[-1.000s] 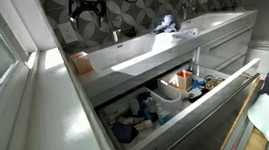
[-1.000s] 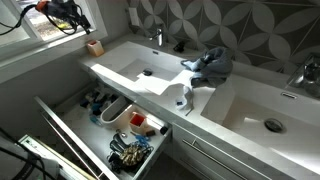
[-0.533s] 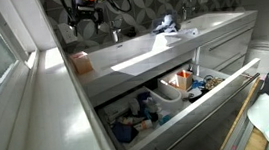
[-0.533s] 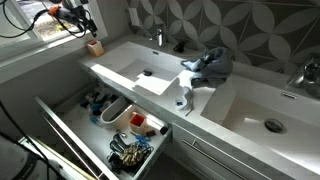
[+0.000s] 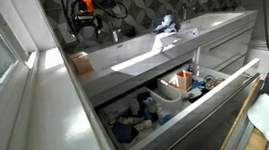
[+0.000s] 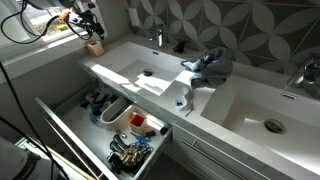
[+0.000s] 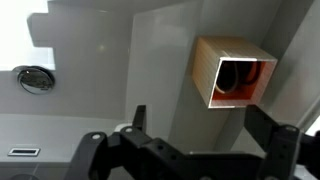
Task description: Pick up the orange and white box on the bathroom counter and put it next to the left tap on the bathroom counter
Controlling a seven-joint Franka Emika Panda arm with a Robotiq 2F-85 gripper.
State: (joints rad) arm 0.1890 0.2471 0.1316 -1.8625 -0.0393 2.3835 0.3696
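Note:
The robot will next lower its gripper onto the box's rim on the basin side, because the open-topped orange and white box stands below the gripper and one finger fits inside the box.
The orange and white box (image 6: 95, 46) stands upright on the bathroom counter (image 6: 118, 58) at its end by the window; it also shows in an exterior view (image 5: 80, 63). In the wrist view the box (image 7: 235, 72) is seen from above, its top open with a dark round thing inside. My gripper (image 7: 205, 125) is open and empty, in the air above the box and slightly off to one side, not touching it; both exterior views show it (image 6: 88, 22) (image 5: 87, 20). The left tap (image 6: 157, 37) (image 5: 116, 33) stands behind the near basin.
A blue-grey cloth (image 6: 210, 65) lies between the basins. A second tap (image 6: 300, 75) stands further along. The drawer (image 6: 120, 125) below is pulled open and full of clutter. The basin drain (image 7: 35, 78) shows in the wrist view. A window sill runs beside the counter end.
My gripper has moved along and down towards the box. The box has not moved.

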